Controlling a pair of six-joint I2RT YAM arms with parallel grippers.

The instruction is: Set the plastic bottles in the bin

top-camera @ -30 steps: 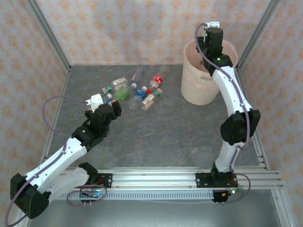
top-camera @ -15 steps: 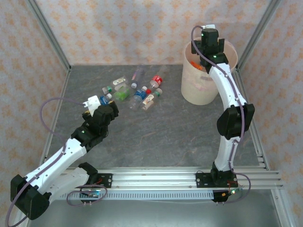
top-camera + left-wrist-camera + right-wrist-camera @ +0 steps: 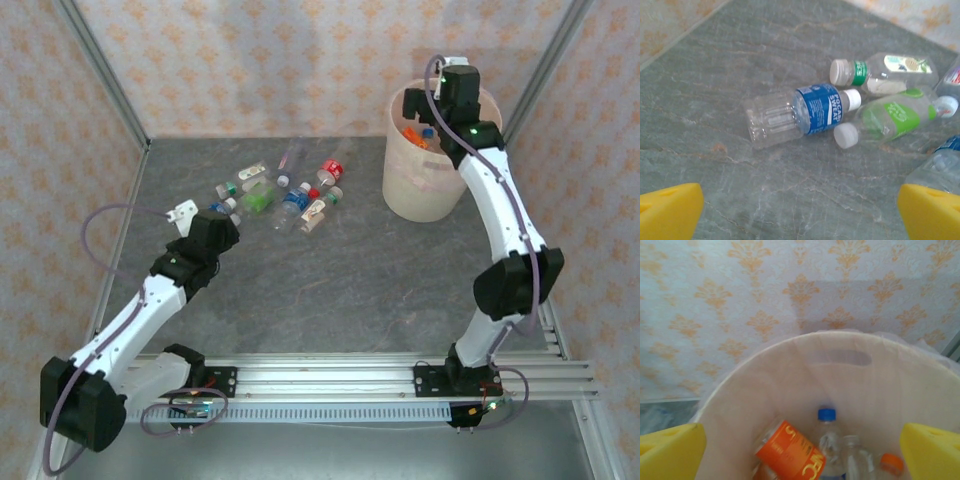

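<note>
The blue-labelled bottle's clear base (image 3: 769, 121) lies below and outward of my left gripper, crosswise before its fingers. My left gripper should go down and outward next, and turn to straddle it.
Several plastic bottles (image 3: 285, 190) lie in a cluster at the back middle of the table. My left gripper (image 3: 222, 218) hovers open just short of the cluster's left end. In the left wrist view its yellow fingertips (image 3: 670, 210) stand wide apart with bare table between them; ahead lie a blue-labelled bottle (image 3: 800, 112), a green-labelled one (image 3: 890, 117) and a green-banded one (image 3: 880, 75). My right gripper (image 3: 440, 118) hangs open and empty over the bin (image 3: 425, 185). Inside the bin (image 3: 840, 370) are an orange-labelled bottle (image 3: 790, 450), a blue-capped bottle (image 3: 826, 430) and an orange-capped one (image 3: 888, 462).
The grey stone-patterned table (image 3: 330, 280) is enclosed by patterned walls with metal corner posts (image 3: 105, 75). The bin stands at the back right corner. A rail (image 3: 400, 375) runs along the near edge where the arm bases sit.
My right gripper opened above the bin and an orange-labelled bottle now lies inside. The left arm has swung a little left and closer to the bottles.
</note>
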